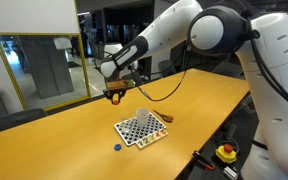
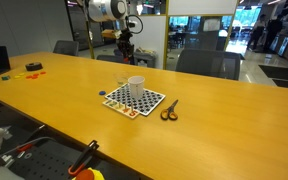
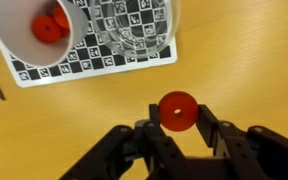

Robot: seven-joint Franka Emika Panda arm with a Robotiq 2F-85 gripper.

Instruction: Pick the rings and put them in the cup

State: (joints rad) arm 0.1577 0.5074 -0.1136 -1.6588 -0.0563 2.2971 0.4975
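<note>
I'll swing my gripper's red ring across past the clear glass next, turning.
My gripper [image 3: 177,122] is shut on a red ring [image 3: 167,104], its two fingertips pressing the ring's sides, held above the bare wooden table. The white cup [image 3: 24,52] stands at the upper left of the wrist view with red rings [image 3: 51,25] inside it. In both exterior views the gripper [image 1: 115,95] [image 2: 125,52] hangs well above the table, off to the side of the cup [image 1: 141,116] [image 2: 136,85]. The cup stands on the checkered board [image 1: 134,133] [image 2: 147,103]. A blue ring [image 1: 117,146] lies on the table beside the board.
Scissors [image 1: 164,119] [image 2: 169,110] lie next to the board. A clear glass [image 2: 121,78] stands on the board behind the cup. A red button on a yellow base [image 1: 226,152] sits off the table's edge. Small coloured objects [image 2: 32,67] lie at the far end of the table.
</note>
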